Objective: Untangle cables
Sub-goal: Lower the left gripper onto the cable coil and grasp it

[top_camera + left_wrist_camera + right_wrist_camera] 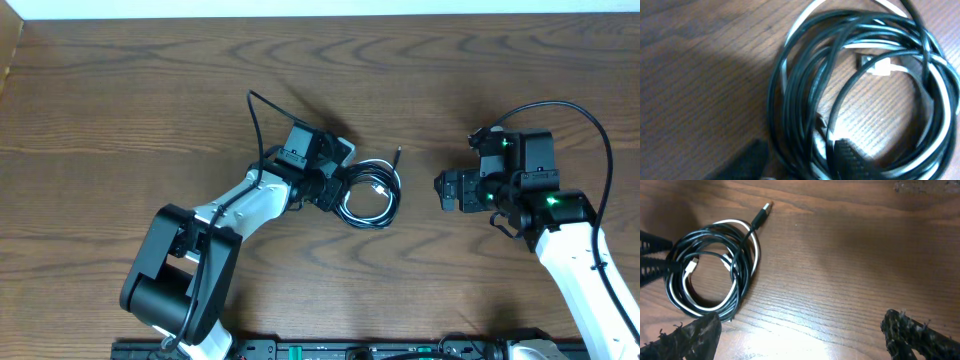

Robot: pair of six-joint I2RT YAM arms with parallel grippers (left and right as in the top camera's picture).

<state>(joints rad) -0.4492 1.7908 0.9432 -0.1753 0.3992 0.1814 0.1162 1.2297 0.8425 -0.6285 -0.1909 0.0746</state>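
Note:
The robot's right gripper needs to go across next, to its left in the overhead view, onto the white cable's looped end (397, 178) (757, 250), as the left gripper straddles pieces of cable opposite.
The cables (370, 192) lie as one coiled bundle of black and white cords on the wooden table, also seen in the left wrist view (855, 100) and the right wrist view (710, 275). A black plug end (762, 212) sticks out toward the far side. A white plug (882, 65) rests inside the coil. My left gripper (800, 150) is down at the coil's left side, its fingers partly closed on either side of several strands, with a thin gap at the left finger. My right gripper (800, 325) stands wide open, holding nothing, to the right of the coil and apart from it.
Bare wood grain table (120, 90) surrounds the bundle. A thick black wire of the left arm (252, 125) arcs behind it, and the right arm's wire (590, 130) loops at the far right. The table's front edge carries a dark rail (350, 350).

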